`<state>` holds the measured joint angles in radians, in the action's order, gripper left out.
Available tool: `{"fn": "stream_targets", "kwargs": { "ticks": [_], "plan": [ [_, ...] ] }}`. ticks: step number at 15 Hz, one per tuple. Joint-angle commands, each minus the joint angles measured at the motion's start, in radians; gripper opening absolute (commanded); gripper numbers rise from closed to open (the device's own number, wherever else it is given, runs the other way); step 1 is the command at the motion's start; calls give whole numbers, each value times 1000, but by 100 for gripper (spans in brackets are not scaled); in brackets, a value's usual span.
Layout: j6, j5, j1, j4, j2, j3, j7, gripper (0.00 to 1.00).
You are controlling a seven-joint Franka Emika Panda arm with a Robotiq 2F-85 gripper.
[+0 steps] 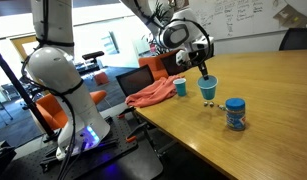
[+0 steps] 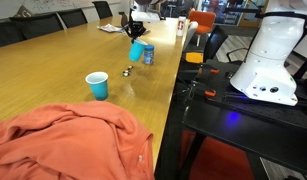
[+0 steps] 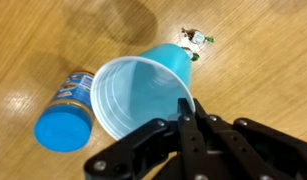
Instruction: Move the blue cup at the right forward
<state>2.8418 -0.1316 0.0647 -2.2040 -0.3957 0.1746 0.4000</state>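
Observation:
The bare wood past the small wrapped candies lies outward and below my gripper. My gripper needs to carry the blue cup (image 2: 138,50) outward next, lower it and release it there.
The blue cup (image 1: 208,88) is bright sky-blue and tapered. It hangs tilted in my gripper (image 1: 202,68) just above the wooden table (image 1: 263,90). In the wrist view the gripper (image 3: 183,105) is shut on the cup's rim, one finger inside and one outside, and the cup's (image 3: 143,88) open mouth faces the camera. In an exterior view the cup (image 2: 138,50) sits under the gripper (image 2: 136,36) at the far end of the table.
A blue canister (image 1: 235,113) (image 2: 148,54) (image 3: 65,110) stands close beside the cup. Wrapped candies lie near it. A darker teal cup (image 1: 180,87) (image 2: 97,85) stands by an orange cloth (image 1: 153,95) (image 2: 68,140) at the table edge.

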Motion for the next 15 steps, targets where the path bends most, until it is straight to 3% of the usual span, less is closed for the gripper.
{"fn": "stream_targets", "kwargs": {
  "ticks": [1, 10, 15],
  "plan": [
    [-80, 74, 77, 202, -111, 49, 123, 1],
    [-346, 123, 116, 756, -451, 67, 265, 1],
    [-461, 160, 100, 960, -615, 71, 303, 1]
  ]
}}
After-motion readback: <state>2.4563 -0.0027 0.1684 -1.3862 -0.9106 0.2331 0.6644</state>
